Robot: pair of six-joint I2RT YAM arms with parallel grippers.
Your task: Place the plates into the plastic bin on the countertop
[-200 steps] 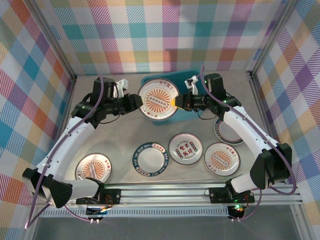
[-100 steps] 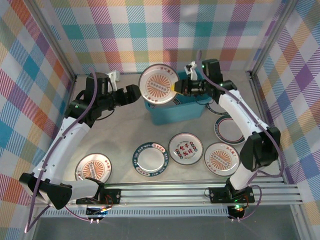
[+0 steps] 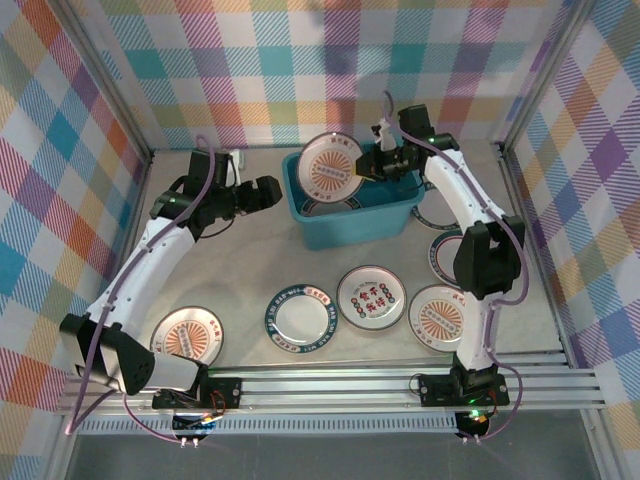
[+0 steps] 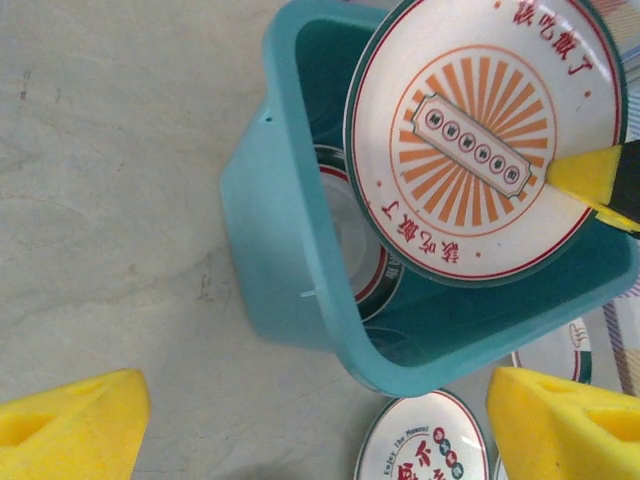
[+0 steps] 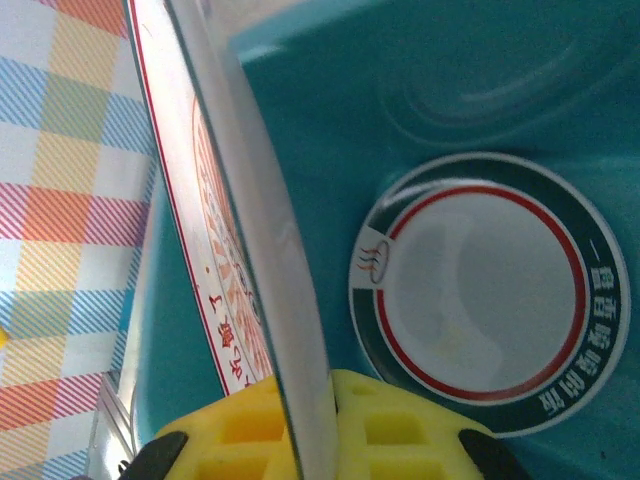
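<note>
My right gripper goes down into the teal bin next. It then releases the sunburst plate over the dark-rimmed plate (image 3: pixel 332 208) (image 5: pixel 488 292), since that one lies below the gripper.
My right gripper (image 3: pixel 363 166) is shut on an orange sunburst plate (image 3: pixel 333 162), pinching its rim between yellow pads (image 4: pixel 590 178). The plate (image 4: pixel 480 140) hangs tilted over the open teal plastic bin (image 3: pixel 350 232). In the right wrist view the plate's edge (image 5: pixel 270 260) runs straight between my fingertips (image 5: pixel 310 430). A dark-rimmed plate (image 5: pixel 490 290) lies in the bin (image 4: pixel 280 250). My left gripper (image 3: pixel 275 190) stands open to the left of the bin, its yellow fingers (image 4: pixel 70 420) wide apart with nothing between them.
On the beige countertop (image 3: pixel 240 260) near the front lie a sunburst plate (image 3: pixel 188 334), a dark-rimmed plate (image 3: pixel 299 319), a plate with red and green characters (image 3: pixel 370 296) and another sunburst plate (image 3: pixel 444 315). A dark-rimmed plate (image 3: pixel 452 262) lies right of the bin. Plaid walls surround the counter.
The right gripper carried the sunburst plate back and down over the bin. The left gripper drew away from the plate to the left.
</note>
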